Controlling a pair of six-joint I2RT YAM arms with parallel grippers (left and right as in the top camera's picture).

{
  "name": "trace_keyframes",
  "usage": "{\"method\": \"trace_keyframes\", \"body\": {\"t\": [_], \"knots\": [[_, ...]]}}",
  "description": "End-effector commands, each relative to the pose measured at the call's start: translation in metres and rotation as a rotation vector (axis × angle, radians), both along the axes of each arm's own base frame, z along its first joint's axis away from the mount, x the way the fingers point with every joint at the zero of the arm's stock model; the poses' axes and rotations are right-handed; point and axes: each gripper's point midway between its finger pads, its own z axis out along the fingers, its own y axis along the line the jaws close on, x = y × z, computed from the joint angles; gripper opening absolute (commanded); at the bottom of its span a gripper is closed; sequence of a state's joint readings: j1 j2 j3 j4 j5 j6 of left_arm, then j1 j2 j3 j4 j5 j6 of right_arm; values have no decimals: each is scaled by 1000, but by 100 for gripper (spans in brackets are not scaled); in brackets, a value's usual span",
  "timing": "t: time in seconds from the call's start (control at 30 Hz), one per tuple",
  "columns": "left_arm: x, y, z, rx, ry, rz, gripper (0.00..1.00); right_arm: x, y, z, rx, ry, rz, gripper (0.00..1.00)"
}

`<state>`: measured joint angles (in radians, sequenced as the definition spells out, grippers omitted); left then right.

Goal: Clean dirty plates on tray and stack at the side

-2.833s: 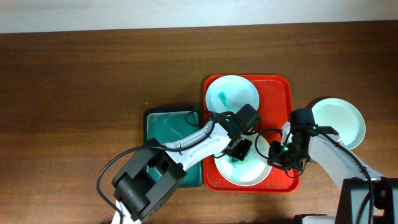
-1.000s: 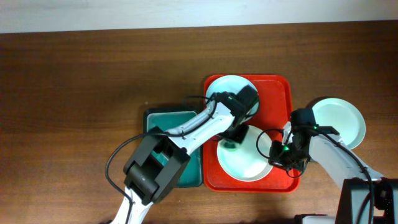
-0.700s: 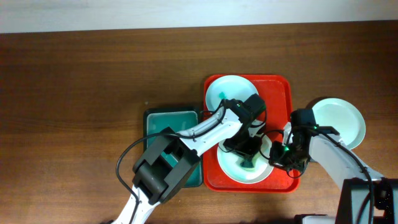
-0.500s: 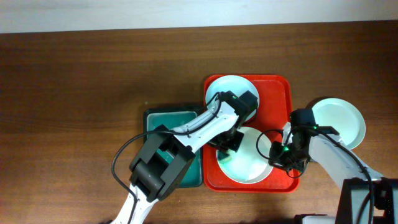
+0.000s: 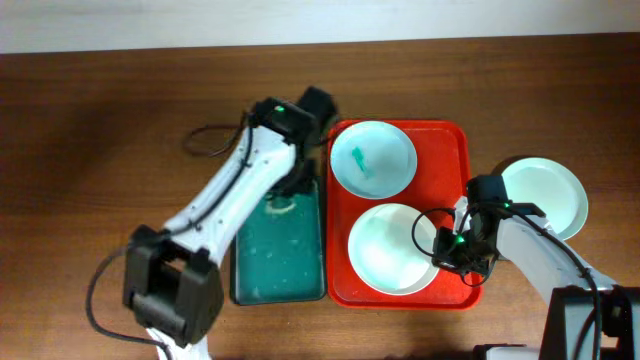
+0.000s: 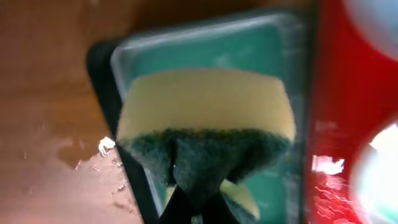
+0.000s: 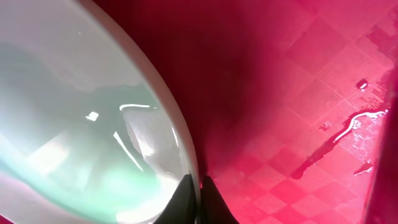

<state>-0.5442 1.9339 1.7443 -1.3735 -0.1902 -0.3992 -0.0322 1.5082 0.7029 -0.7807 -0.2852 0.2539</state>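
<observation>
My right gripper should next rise, cross over the basin and then come down onto the clean plate starting the stack [image 5: 543, 200], to its right in the overhead view.
The red tray [image 5: 448, 150] holds two plates. The far plate [image 5: 372, 158] has a teal smear in its centre. The near plate [image 5: 385, 250] looks wiped, pale and glossy. My right gripper [image 5: 447, 250] is shut on the near plate's right rim; in the right wrist view its fingers [image 7: 200, 198] pinch the rim of that plate [image 7: 74, 124] above the tray [image 7: 311, 93]. A third clean plate [image 5: 545, 195] sits on the table to the right of the tray. My left gripper [image 5: 291, 186] is shut on a yellow-and-green sponge [image 6: 205, 124] over the dark green basin [image 6: 124, 81].
The dark green basin [image 5: 270, 250] with teal water lies left of the tray, touching its edge. Water drops lie on the wooden table [image 6: 50, 143] beside the basin. The left arm reaches over the basin's far end. Black cables trail at the back left [image 5: 215, 135].
My left arm has swung the sponge off the near plate and left over the basin. The near plate's teal smear is gone. The right gripper has kept its hold on the rim.
</observation>
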Motion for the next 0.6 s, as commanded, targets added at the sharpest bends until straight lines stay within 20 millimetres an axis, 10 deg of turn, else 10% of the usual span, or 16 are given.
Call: {"method": "trace_keyframes", "body": {"t": [0.0,0.1,0.2,0.3,0.4,0.57], "knots": [[-35,16,-83,-107,206,118,0,-6,-10,-6,-60,21,14,4],[-49,11,-115,-190,243,134,1,-6,-10,-6,-60,20,13,4],[-43,7,-102,-215,199,127,45,-4,-10,-6,-61,15,13,4],[-31,6,-45,-300,43,114,64,7,-10,10,-56,-6,13,4],[-28,28,32,-393,-176,109,100,19,-5,79,-30,-52,56,4],[-34,50,87,-432,-361,110,99,30,32,142,-19,-115,188,4]]}}
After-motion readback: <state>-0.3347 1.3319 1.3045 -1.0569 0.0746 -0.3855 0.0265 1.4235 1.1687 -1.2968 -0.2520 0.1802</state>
